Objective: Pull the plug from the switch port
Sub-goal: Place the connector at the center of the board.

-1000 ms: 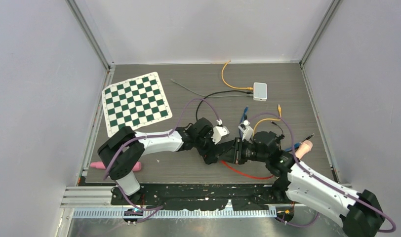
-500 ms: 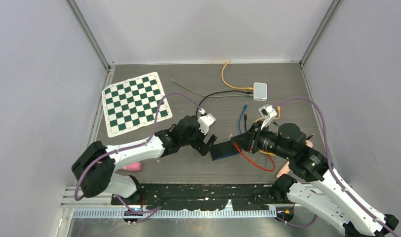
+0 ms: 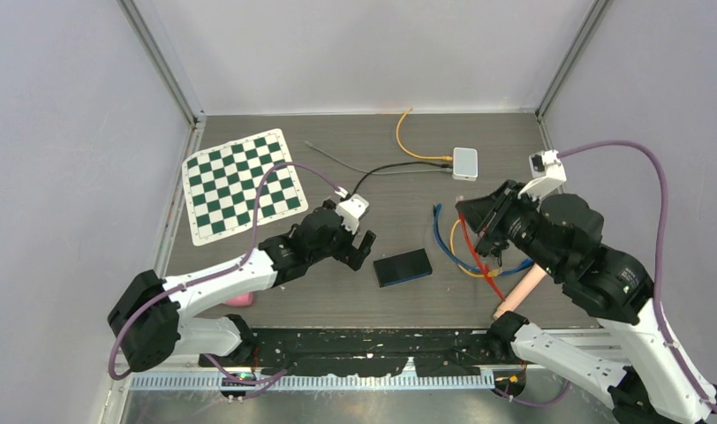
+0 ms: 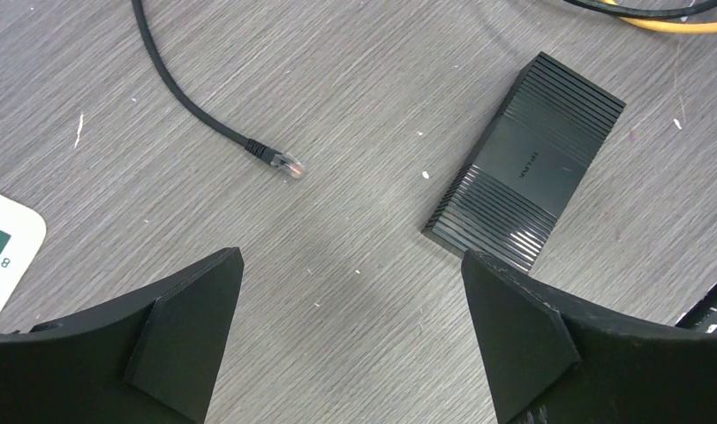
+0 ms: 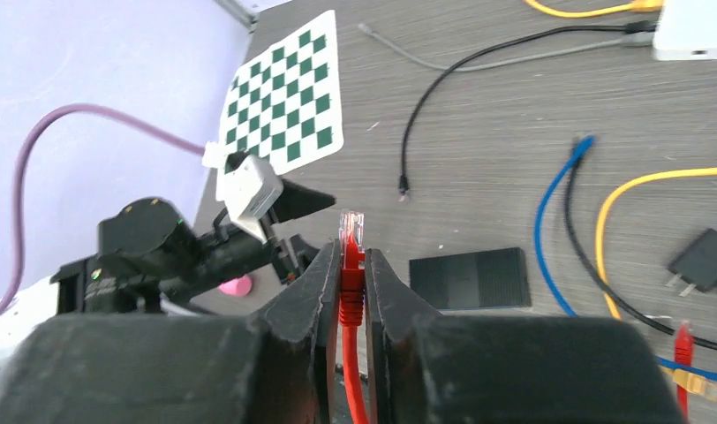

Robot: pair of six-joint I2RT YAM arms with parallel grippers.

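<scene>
The clear patch of bare tabletop between white box and blue cable lies below, so next my right gripper needs to move down to it to release the red plug (image 5: 350, 240).
The black switch (image 3: 403, 267) lies flat on the table with no cable in it; it also shows in the left wrist view (image 4: 527, 163) and the right wrist view (image 5: 469, 277). My right gripper (image 5: 352, 252) is shut on the red plug (image 5: 350, 240), its clear tip sticking out past the fingertips, and holds it high above the table; the red cable (image 3: 483, 265) hangs below it. My left gripper (image 4: 350, 269) is open and empty, just left of the switch and above the table (image 3: 364, 225).
A chequered board (image 3: 240, 183) lies at the back left. A white box (image 3: 464, 162) with orange and black cables sits at the back. Blue, yellow and black cables (image 3: 452, 243) lie right of the switch. A loose black plug (image 4: 280, 162) lies nearby. A pink object (image 3: 238, 299) is near the front edge.
My right gripper has pulled the red plug out of the switch and risen up and to the right. My left gripper has let go of the switch and drawn back left.
</scene>
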